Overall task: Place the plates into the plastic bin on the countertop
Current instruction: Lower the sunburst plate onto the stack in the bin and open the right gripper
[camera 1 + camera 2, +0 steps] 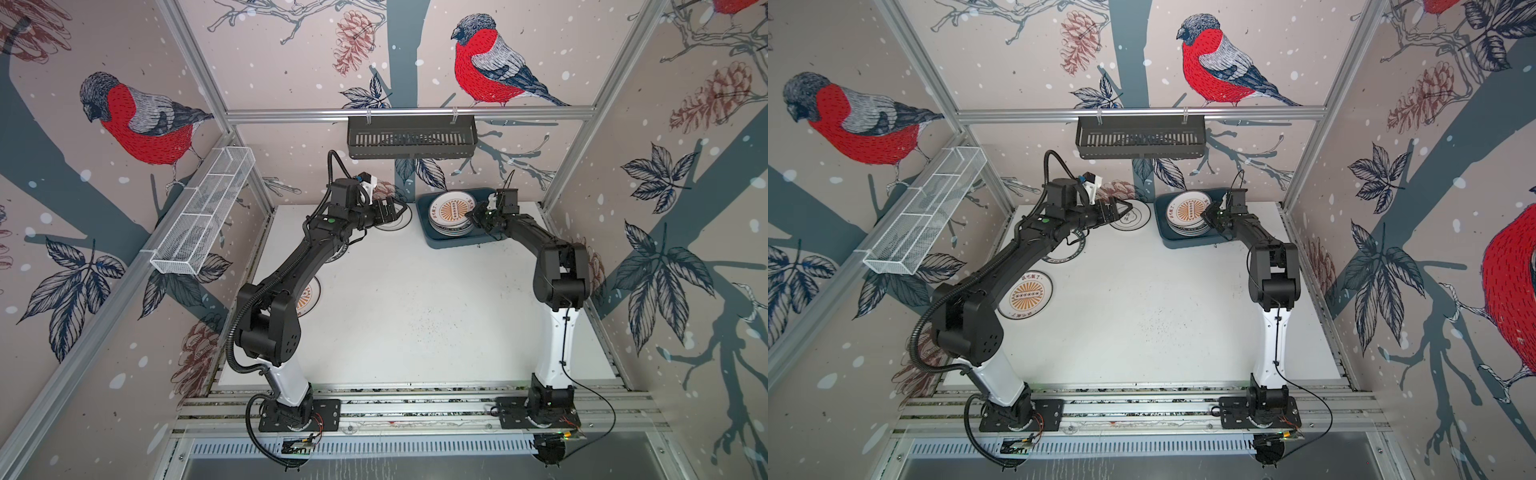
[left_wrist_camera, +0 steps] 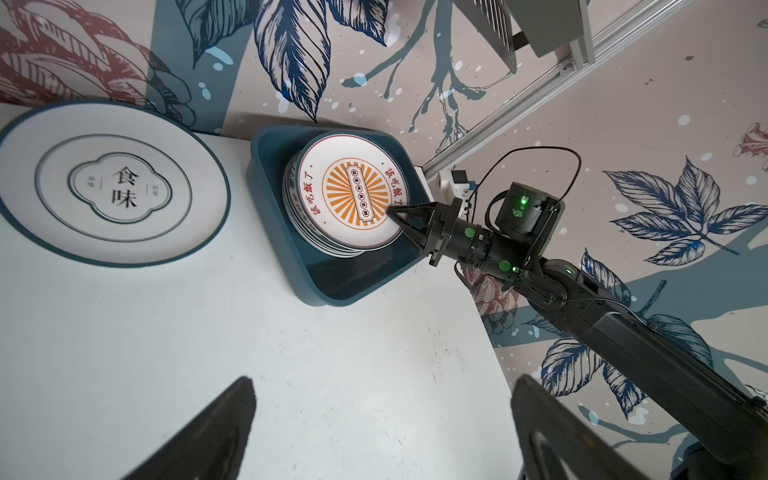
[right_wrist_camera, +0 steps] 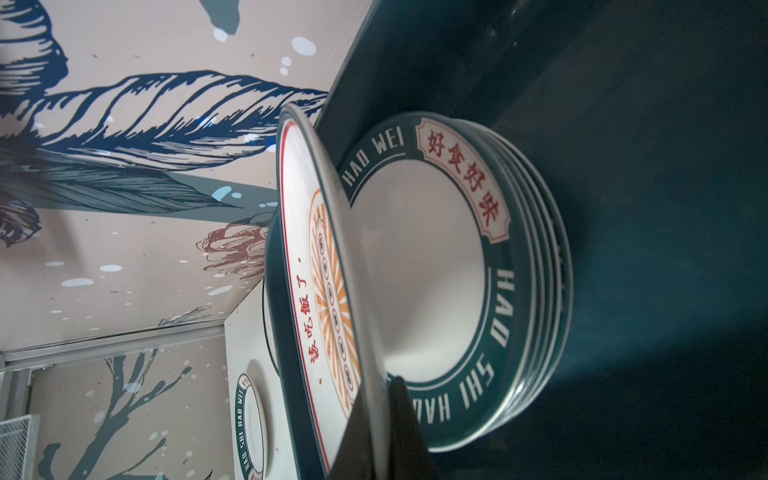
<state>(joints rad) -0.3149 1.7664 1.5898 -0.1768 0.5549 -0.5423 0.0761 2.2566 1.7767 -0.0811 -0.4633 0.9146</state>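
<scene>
My right gripper will next move down toward the stack with the teal-banded plate on top and release the sunburst plate's rim there, since that plate still hangs tilted above the stack's top.
On the countertop (image 1: 415, 311), at the back right, stands the teal plastic bin (image 1: 436, 243) with a stack of teal-lettered plates (image 3: 494, 291) inside. My right gripper (image 3: 376, 386) is shut on the rim of an orange sunburst plate (image 2: 353, 195), held tilted above that stack. My left gripper (image 2: 382, 390) hangs open and empty over bare countertop, next to a cloud-emblem plate (image 1: 1136, 216). Another sunburst plate (image 1: 1025, 295) and a teal-rimmed plate (image 1: 1065, 253) lie under the left arm, partly hidden in both top views.
A black slotted basket (image 1: 411, 139) hangs on the back rail above the bin. A white wire mesh basket (image 1: 203, 212) hangs on the left wall. Patterned walls and aluminium posts close in three sides of the countertop.
</scene>
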